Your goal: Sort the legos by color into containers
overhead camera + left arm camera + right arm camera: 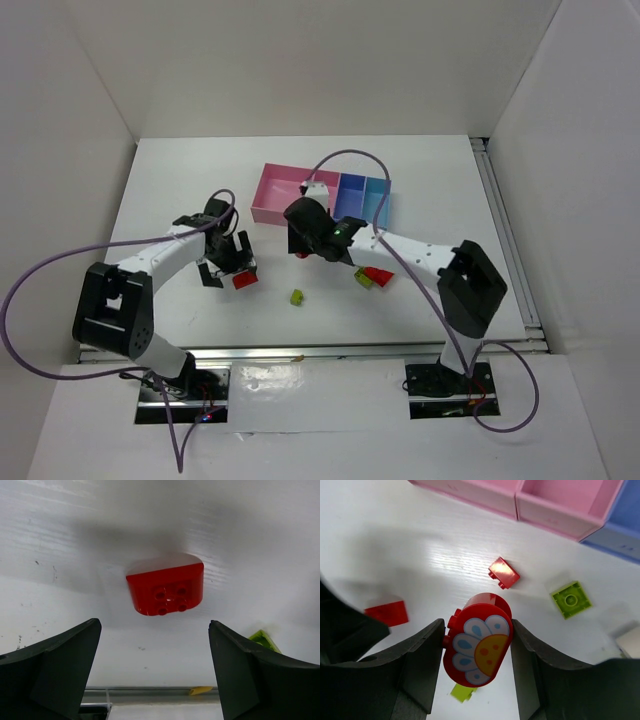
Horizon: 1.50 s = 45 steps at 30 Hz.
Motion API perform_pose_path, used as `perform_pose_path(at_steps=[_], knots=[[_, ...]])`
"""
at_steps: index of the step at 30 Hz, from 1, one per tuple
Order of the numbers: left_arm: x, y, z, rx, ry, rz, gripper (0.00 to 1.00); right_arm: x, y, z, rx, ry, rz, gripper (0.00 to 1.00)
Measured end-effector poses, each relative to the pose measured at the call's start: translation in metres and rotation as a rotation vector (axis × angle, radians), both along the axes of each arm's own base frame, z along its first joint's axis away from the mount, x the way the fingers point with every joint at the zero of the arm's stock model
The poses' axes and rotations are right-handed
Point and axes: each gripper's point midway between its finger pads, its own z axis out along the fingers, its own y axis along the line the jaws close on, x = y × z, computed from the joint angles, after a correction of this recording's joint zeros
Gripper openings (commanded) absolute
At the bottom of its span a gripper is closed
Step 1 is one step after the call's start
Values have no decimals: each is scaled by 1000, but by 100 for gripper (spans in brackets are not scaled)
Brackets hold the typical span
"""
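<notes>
The left gripper will move down and to the right in the top view onto the red lego (245,280) (167,589), since the lego lies just past the gripper's open fingers.
My right gripper (477,680) is shut on a red lego with a white-and-yellow flower face (477,647) and holds it above the table, in front of the containers (300,200). These are a wide pink bin (280,190), a narrower pink one, a blue one (351,195) and a light blue one (376,197). My left gripper (155,645) is open and low over the table, with a red lego (165,590) lying just ahead between its fingers. This lego shows in the top view (243,281) too. A yellow-green lego (297,297) lies between the arms.
A red lego (378,277) and a yellow-green one (363,279) lie under my right forearm. In the right wrist view a small red lego (503,572) and a yellow-green one (571,599) lie before the bins. The table's near edge rail (150,692) is close behind my left gripper.
</notes>
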Motion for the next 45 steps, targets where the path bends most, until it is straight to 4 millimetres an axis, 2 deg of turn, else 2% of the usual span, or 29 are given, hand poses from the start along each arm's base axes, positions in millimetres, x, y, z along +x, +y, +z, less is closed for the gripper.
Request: perform_pose_path(at_steps=[4,8,12,17,20,27,31,35,36,38,39,43,45], knots=[[7,2,-6,29,-13,-17,100,2,-6,43,52,-74,-1,44],[25,-3,-11,35,-55,-92,100,14,-14,61,67,-104,-23,44],[41,-10,-22,27,-59,-155,100,40,-40,64,81,-90,-82,44],[39,-18,-25,20,-53,-202,100,72,-77,69,100,-90,-176,45],[33,-24,-25,12,-50,-223,97,77,-81,73,115,-93,-183,45],[6,-40,-27,20,-12,-265,97,81,-85,74,139,-75,-178,47],[-3,-42,-29,40,11,-246,89,81,-86,76,145,-78,-179,47],[-6,-40,-31,56,24,-233,74,80,-86,78,150,-76,-174,47],[-7,-39,-31,64,28,-226,63,79,-87,78,148,-73,-174,47],[-6,-38,-32,74,36,-214,47,77,-87,77,144,-66,-172,47],[-5,-38,-33,79,41,-214,32,77,-87,76,141,-64,-169,47],[-1,-39,-31,82,39,-220,9,73,-85,76,129,-53,-133,48],[1,-40,-26,86,38,-226,3,75,-80,80,121,-45,-106,48]])
